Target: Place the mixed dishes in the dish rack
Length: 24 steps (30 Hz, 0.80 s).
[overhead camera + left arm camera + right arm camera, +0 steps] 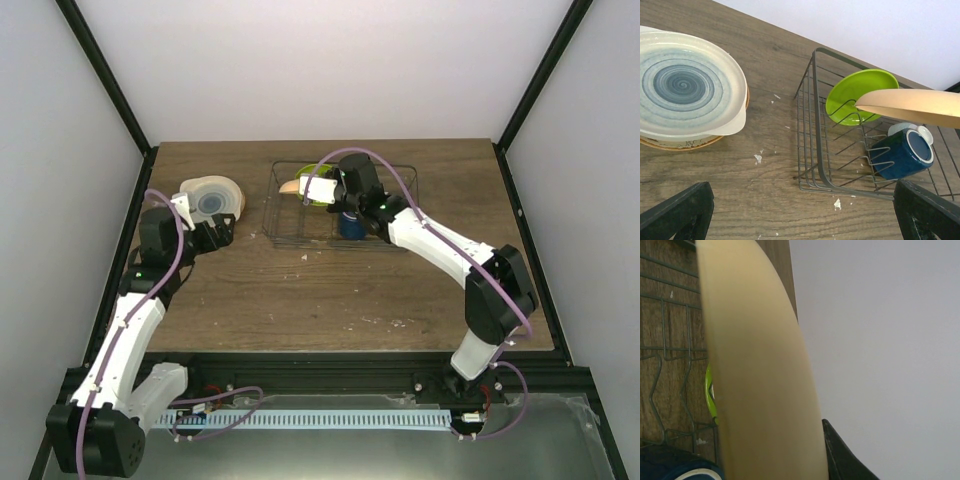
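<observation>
My right gripper brings the peach-orange plate (760, 380), already edge-on, down between the dividers and releases it next, since the empty gap (698, 390) beside the lime-green plate lies below.
My right gripper (320, 188) is shut on a peach-orange plate (910, 106), held edge-on over the dish rack (816, 130), a dark wire basket at the table's far middle. In the right wrist view this plate (760, 380) fills the left half, with one dark finger (840, 455) beside it. A lime-green plate (860, 92) leans between the dividers. Beside it in the rack sits a dark blue mug (902, 152). A cream plate (685, 85) lies face up, blue-grey rings up, left of the rack. My left gripper (802, 220) is open and holds nothing, near that plate and the rack's corner.
The cream plate rests on another dish with an orange-brown rim (690, 145). White crumbs (758, 158) dot the wooden table (330, 290). Black frame posts and pale walls close in the sides and back.
</observation>
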### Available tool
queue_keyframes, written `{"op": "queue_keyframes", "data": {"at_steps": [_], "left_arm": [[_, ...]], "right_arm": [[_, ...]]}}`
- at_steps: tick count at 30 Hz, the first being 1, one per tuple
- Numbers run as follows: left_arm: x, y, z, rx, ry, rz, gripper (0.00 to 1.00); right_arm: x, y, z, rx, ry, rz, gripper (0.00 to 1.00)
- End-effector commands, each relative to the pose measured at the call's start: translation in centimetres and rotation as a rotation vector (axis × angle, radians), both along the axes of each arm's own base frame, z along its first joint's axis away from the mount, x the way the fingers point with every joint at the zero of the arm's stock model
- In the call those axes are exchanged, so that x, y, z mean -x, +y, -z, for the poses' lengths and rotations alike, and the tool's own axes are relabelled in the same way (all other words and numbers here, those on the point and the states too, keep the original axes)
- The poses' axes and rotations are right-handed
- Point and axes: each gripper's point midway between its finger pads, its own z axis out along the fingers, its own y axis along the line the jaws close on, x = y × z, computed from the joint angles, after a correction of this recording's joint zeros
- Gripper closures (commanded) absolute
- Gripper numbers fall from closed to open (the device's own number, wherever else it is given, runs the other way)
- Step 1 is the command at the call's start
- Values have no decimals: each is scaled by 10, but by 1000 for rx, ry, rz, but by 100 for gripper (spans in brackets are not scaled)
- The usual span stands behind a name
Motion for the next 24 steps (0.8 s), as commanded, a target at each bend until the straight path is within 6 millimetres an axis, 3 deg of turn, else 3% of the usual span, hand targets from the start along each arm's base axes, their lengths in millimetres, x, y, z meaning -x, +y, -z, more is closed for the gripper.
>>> {"op": "queue_keyframes", "data": {"at_steps": [1, 17, 24], "left_arm": [[-4, -1, -17, -4, -46, 5, 0], [-5, 0, -17, -9, -44, 4, 0], [-7, 0, -15, -9, -38, 2, 0]], "right_arm": [[-6, -1, 7, -5, -3, 16, 95], [-22, -5, 27, 15, -19, 44, 95], [-23, -10, -2, -34, -76, 52, 97]]}}
